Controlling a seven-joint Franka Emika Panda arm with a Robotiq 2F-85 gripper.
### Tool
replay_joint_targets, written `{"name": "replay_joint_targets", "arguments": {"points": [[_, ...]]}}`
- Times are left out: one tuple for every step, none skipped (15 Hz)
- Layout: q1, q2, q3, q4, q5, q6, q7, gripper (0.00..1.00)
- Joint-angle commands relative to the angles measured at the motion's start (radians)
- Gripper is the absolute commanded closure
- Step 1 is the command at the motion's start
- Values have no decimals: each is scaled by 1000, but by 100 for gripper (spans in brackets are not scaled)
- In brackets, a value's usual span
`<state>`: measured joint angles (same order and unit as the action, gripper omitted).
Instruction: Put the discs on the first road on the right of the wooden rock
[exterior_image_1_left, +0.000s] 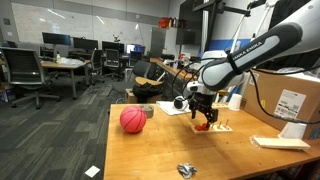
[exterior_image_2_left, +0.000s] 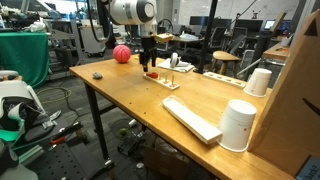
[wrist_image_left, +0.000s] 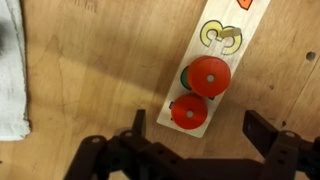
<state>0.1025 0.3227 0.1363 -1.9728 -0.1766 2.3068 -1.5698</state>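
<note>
The red disc at the board's end (exterior_image_1_left: 201, 127) (wrist_image_left: 189, 111) is below my gripper, with open fingers to either side. My gripper should go down around the disc and close.
In the wrist view the wooden rack (wrist_image_left: 222, 40) is a pale narrow board printed with a yellow 3. Two red discs (wrist_image_left: 210, 76) (wrist_image_left: 189, 112) sit on its near end, each with a peg tip at its centre. A green piece shows under the upper one. My gripper (wrist_image_left: 200, 135) is open, its dark fingers (wrist_image_left: 262, 130) wide apart either side of the board's near end, holding nothing. In both exterior views the gripper (exterior_image_1_left: 203, 113) (exterior_image_2_left: 150, 66) hangs just over the board (exterior_image_1_left: 222, 127) (exterior_image_2_left: 170, 82) on the wooden table (exterior_image_1_left: 150, 155).
A big red ball (exterior_image_1_left: 133, 119) (exterior_image_2_left: 122, 54) lies on the table beside the arm. A cardboard box (exterior_image_1_left: 290, 100), a flat white box (exterior_image_2_left: 192, 118), a white cylinder (exterior_image_2_left: 238, 125) and a cup (exterior_image_2_left: 258, 82) stand further along. A white cloth (wrist_image_left: 10, 70) lies beside the board.
</note>
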Motion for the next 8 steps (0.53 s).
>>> {"name": "replay_joint_targets", "arguments": {"points": [[-13,21,16,20,11,7,-9,0],[-13,25,16,22,12,7,-6,0],[-13,28,16,24,14,7,-5,0],[-14,32,17,25,17,6,-3,0],[-14,34,17,25,19,5,-3,0],[-14,36,17,27,21,4,-2,0],[-14,38,18,28,22,4,-1,0],[-14,40,18,29,25,4,0,4]]}}
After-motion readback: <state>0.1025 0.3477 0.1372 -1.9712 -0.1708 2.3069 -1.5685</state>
